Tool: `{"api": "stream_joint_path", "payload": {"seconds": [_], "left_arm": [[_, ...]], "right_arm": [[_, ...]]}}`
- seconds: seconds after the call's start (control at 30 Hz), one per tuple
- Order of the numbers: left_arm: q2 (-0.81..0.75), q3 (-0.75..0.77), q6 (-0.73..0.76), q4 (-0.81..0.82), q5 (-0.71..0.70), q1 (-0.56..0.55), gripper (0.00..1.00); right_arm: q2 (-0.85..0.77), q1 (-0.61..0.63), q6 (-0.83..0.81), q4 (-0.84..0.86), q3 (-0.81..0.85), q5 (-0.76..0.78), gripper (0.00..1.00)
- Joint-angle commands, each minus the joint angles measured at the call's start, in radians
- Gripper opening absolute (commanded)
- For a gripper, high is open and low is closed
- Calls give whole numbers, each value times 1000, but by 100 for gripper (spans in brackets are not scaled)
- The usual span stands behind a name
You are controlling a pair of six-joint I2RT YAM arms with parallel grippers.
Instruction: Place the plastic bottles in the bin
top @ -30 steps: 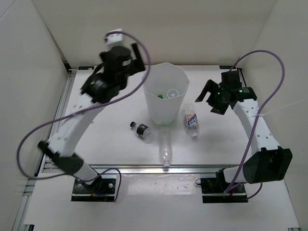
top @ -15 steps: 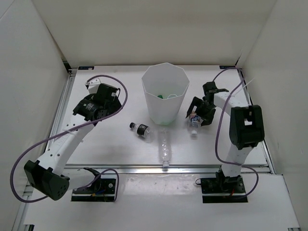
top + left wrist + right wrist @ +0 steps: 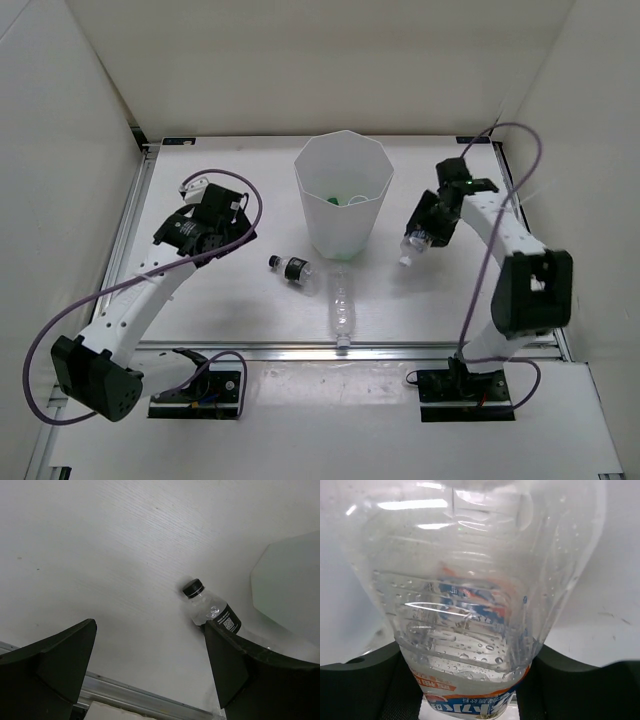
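I should move my left gripper down and to the right in the top view next, onto the clear top of the black-label bottle, because the bottle is outside my open fingers.
The white faceted bin (image 3: 343, 230) stands at the middle back, and something green (image 3: 333, 200) shows inside it. My right gripper (image 3: 428, 222) is just right of the bin, shut on a clear bottle with a blue label (image 3: 411, 243), cap pointing near-left. The right wrist view is filled by that bottle (image 3: 470, 605), squeezed between the dark fingers (image 3: 365, 680). A black-label bottle (image 3: 293, 269) and a plain clear bottle (image 3: 343, 304) lie in front of the bin. My left gripper (image 3: 212, 222) hovers open to their left, with the black-label bottle (image 3: 212, 611) beyond its right finger (image 3: 240, 670).
White walls enclose the table on three sides. A metal rail (image 3: 300, 349) runs along the near edge and shows below the left fingers (image 3: 130, 696). The bin's base (image 3: 290, 585) appears at the right of the left wrist view.
My right gripper came down on the blue-label bottle, shut on it and drew it a little away from the near edge. The left arm swung from beside the bin's rim down to the left.
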Motion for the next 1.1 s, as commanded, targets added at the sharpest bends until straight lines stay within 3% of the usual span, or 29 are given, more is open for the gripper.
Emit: {"api": "stream_joint_path", "payload": {"seconds": [0.0,0.17,0.27,0.3,0.37,0.43,0.47,0.57,0.6,0.7,1.07], "left_arm": [[-5,-35,-27,63,52,3,100],[55,-60,-27,109,103,3,100],[109,-60,-18,129,141,3,100],[123,-60,-18,129,153,3,100],[166,-49,-9,157,192,3,100],[187,-49,0,185,218,3,100],[202,-49,13,203,241,3,100],[227,-49,22,244,272,3,100],[242,-49,34,258,281,3,100],[273,-49,46,271,307,3,100],[397,-67,27,358,476,-6,100]], "right_arm": [[-238,10,36,-88,138,81,38],[-318,164,-18,-27,481,134,38],[-196,291,-120,-16,695,180,38],[-113,326,-201,-16,835,211,38],[-41,401,-269,-16,934,294,40],[16,401,-249,2,959,294,46],[30,412,-238,2,959,294,56],[55,426,-221,2,894,290,70],[55,426,-209,2,884,289,83],[29,435,-186,-30,858,243,97],[-115,424,-195,-102,820,317,100]]}}
